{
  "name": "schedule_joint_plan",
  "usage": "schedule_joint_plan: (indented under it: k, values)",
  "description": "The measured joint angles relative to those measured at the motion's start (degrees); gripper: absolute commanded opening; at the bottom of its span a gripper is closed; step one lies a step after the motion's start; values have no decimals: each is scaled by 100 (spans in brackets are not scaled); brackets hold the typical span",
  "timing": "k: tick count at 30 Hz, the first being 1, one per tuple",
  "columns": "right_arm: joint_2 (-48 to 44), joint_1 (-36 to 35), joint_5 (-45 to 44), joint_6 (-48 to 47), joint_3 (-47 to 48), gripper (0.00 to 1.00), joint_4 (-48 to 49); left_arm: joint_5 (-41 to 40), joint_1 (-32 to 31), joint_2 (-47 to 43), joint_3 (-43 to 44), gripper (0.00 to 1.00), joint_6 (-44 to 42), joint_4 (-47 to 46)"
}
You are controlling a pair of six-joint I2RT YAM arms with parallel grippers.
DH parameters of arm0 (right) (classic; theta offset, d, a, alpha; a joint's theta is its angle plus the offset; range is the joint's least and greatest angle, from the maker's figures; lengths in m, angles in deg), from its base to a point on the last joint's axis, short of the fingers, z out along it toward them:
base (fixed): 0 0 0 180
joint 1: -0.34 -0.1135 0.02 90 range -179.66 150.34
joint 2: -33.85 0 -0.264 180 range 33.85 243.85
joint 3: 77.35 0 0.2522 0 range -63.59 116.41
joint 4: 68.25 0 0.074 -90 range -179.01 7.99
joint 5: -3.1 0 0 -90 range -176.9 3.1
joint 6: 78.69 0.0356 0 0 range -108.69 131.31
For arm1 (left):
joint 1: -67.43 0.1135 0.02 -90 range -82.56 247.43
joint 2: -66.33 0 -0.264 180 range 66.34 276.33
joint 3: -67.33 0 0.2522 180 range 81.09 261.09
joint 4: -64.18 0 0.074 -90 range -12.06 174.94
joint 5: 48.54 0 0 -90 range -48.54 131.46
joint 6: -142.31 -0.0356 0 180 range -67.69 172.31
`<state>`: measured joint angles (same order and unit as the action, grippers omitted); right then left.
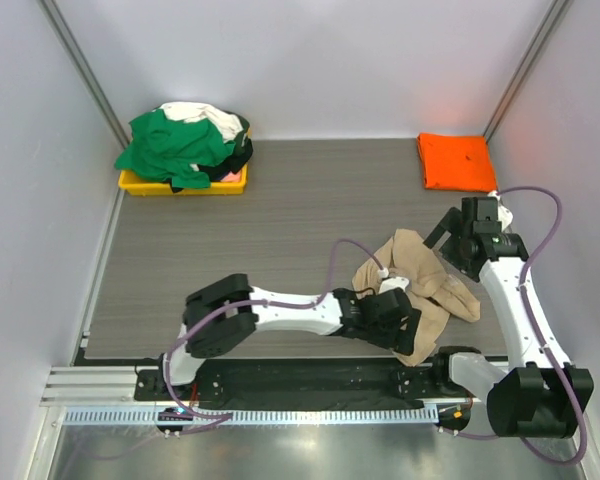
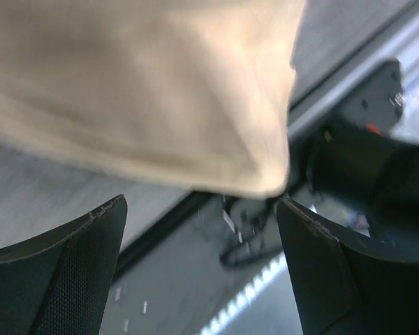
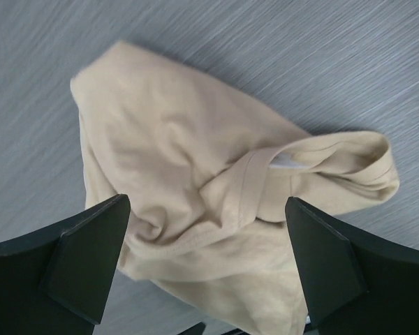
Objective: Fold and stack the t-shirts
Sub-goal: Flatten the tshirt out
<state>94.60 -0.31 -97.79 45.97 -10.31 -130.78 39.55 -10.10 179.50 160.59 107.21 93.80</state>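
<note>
The right gripper moves down, back and to the left in the top view onto the bunched middle of the tan-beige t-shirt [image 1: 420,280] [image 3: 209,216] next, because raised folds show there.
A crumpled tan-beige t-shirt [image 1: 420,280] lies at the near right of the table. My left gripper [image 1: 410,330] is open at the shirt's near edge; in the left wrist view [image 2: 201,202] the tan cloth [image 2: 140,91] hangs just beyond the empty fingers. My right gripper [image 1: 448,238] is open above the shirt's far right side; its wrist view [image 3: 206,201] looks down on the bunched cloth and collar [image 3: 216,188], nothing between the fingers. A folded orange t-shirt [image 1: 455,160] lies at the far right. Green [image 1: 170,145], white [image 1: 205,112] and black [image 1: 235,160] shirts are piled in the tray.
A shallow yellow tray [image 1: 140,184] stands at the far left corner. Grey walls close in the table on three sides. The near table edge, a metal rail and the right arm's base [image 2: 377,160] lie just under my left gripper.
</note>
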Motion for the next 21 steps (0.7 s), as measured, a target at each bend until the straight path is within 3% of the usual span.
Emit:
schedule_joint_plan:
  k: [3, 4, 6, 7, 12, 15, 17, 18, 21]
  values:
    - [2, 382, 234, -87, -20, 100, 212, -59, 37, 660, 518, 78, 46, 66]
    - [2, 389, 323, -105, -44, 100, 271, -74, 59, 748, 721, 56, 50, 114]
    - [24, 389, 490, -144, -133, 100, 407, -184, 101, 979, 1088, 30, 83, 203]
    - [44, 387, 555, -162, -179, 100, 446, -212, 122, 1084, 1189, 0, 92, 245]
    - [118, 389, 748, -221, -387, 99, 584, -166, 330, 1141, 1110, 0, 212, 284]
    - [114, 387, 831, -286, -490, 98, 621, -286, 581, 216, -72, 0, 345, 337]
    - [114, 389, 955, -317, -560, 95, 647, -431, 951, -1010, -1220, 0, 468, 577]
    - [111, 389, 1043, -332, -599, 94, 675, -476, 1191, -1685, -1716, 6, 509, 632]
    - [101, 387, 1300, -350, -710, 90, 734, -708, 2411, -4074, -2817, 55, 584, 1093]
